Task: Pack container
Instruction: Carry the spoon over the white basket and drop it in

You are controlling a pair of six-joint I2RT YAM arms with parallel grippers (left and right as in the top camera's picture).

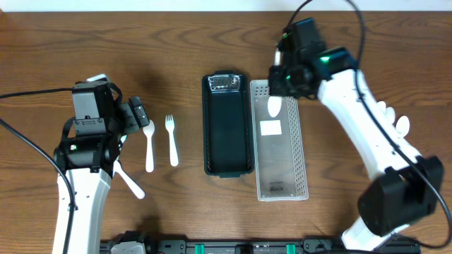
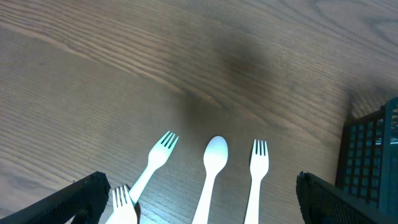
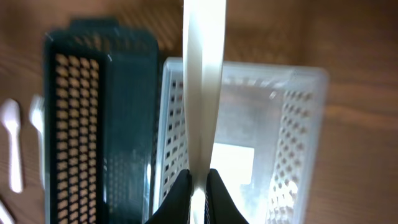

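Observation:
I will next move my right gripper down and back to let go of the spoon across the white basket's white label (image 1: pixel 270 128) (image 3: pixel 232 163), because the label is below and back of the gripper's fingers.
A dark perforated container (image 1: pixel 227 152) and a white perforated basket (image 1: pixel 296 152) lie side by side at the table's middle. My right gripper (image 1: pixel 282 79) is shut on a white spoon (image 1: pixel 274 106) and holds it over the far end of the white basket (image 3: pixel 298 124). In the right wrist view the spoon (image 3: pixel 202 74) runs up from the jaws (image 3: pixel 199 182). My left gripper (image 1: pixel 138 113) is open and empty above a white spoon (image 1: pixel 149 144) and a white fork (image 1: pixel 171 141). The left wrist view shows the spoon (image 2: pixel 211 168) and two forks (image 2: pixel 158 158) (image 2: pixel 258 168) between the open jaws (image 2: pixel 199 186).
A third fork (image 2: pixel 124 202) lies under the left jaw; its handle (image 1: pixel 131 183) shows by the left arm. The dark container is empty, and light glints at its far end. More white utensils (image 1: pixel 399 125) lie behind the right arm.

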